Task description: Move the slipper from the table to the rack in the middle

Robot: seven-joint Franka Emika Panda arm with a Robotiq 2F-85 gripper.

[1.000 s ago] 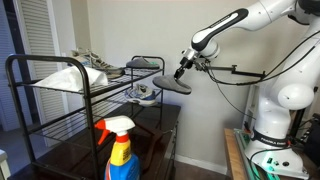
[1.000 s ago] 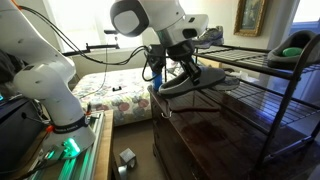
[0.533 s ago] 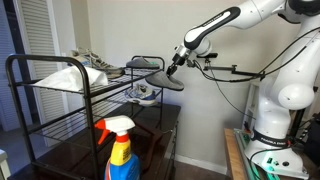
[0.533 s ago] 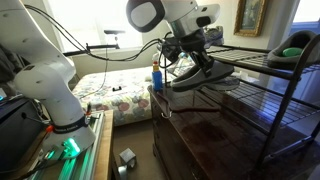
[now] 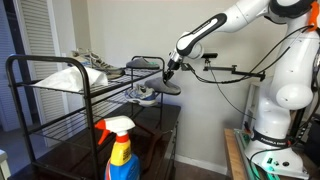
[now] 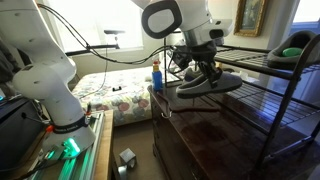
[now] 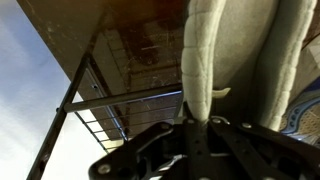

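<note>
My gripper is holding the dark slipper [image 5: 164, 84] short of the rack's middle slats. It will move outward and slightly down onto them to release the slipper.
My gripper [image 5: 168, 70] is shut on the dark slipper [image 5: 164, 84] and holds it in the air at the end of the black rack [image 5: 30, 112], about level with its middle tier. In an exterior view the slipper [image 6: 207, 85] hangs flat under the gripper [image 6: 203, 66], above the glossy dark table [image 6: 205, 130] and just in front of the rack's middle slats [image 6: 262, 92]. In the wrist view the slipper's pale lined edge [image 7: 199, 55] runs up from the jaws [image 7: 196, 122], with the rack's bars [image 7: 130, 100] behind it.
White-and-grey sneakers [image 5: 92, 64] sit on the rack's top tier, another pair [image 5: 142, 95] on the middle tier. A spray bottle [image 5: 119, 150] stands in front. A green object [image 6: 292, 48] lies on the top tier. A bed [image 6: 115, 95] is behind the table.
My gripper has carried the slipper sideways toward the rack, from beside its end to right at the middle tier's edge.
</note>
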